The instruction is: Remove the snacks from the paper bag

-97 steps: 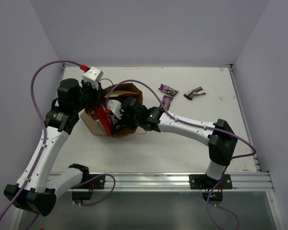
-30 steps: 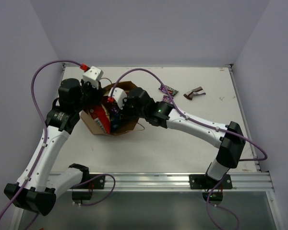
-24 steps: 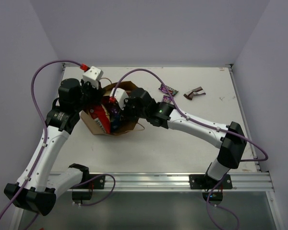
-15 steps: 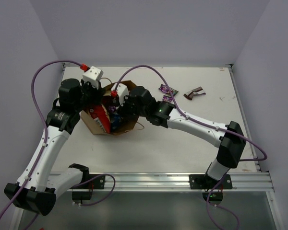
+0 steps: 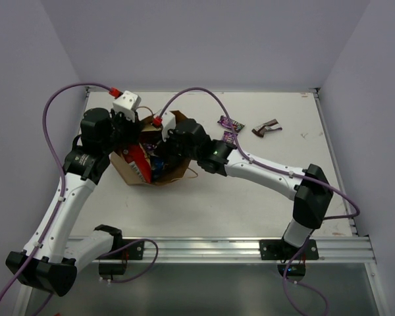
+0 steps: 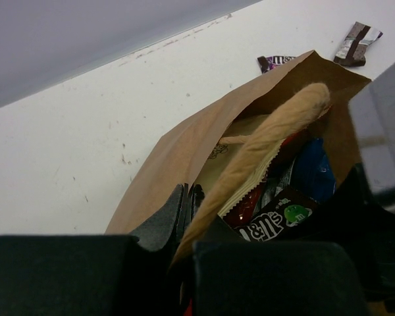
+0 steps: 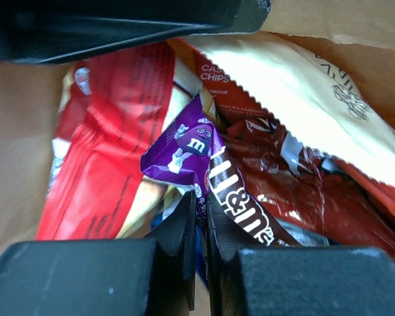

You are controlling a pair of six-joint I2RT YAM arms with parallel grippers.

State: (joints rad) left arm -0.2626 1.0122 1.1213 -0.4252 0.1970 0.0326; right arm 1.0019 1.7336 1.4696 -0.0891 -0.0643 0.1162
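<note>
My right gripper rises out of the bag next, passes the purple packets and lowers to release on the tabletop beside them, since it's bare.
The brown paper bag (image 5: pixel 178 170) lies at the table's left with its mouth up and toward the right arm. My left gripper (image 6: pixel 187 205) is shut on the bag's upper edge (image 6: pixel 178 155), beside a twisted handle (image 6: pixel 270 135). Several snacks fill the bag: a red chip bag (image 7: pixel 108 135), a red-and-cream bag (image 7: pixel 296 82), a brown M&M's packet (image 7: pixel 240 197) and a blue bag (image 6: pixel 316 168). My right gripper (image 7: pixel 201 201) reaches inside the bag and is shut on the corner of a purple M&M's packet (image 7: pixel 184 148). In the top view the right gripper (image 5: pixel 156 148) is hidden in the bag's mouth.
Three small candy packets lie on the table right of the bag: a purple one (image 5: pixel 231 122), another purple one (image 5: pixel 228 138) against the right forearm, and a brown bar (image 5: pixel 266 127). Walls close in on the left, back and right.
The right arm's wrist has swung up and slightly to the right over the bag's mouth. The left arm and the bag have stayed put.
</note>
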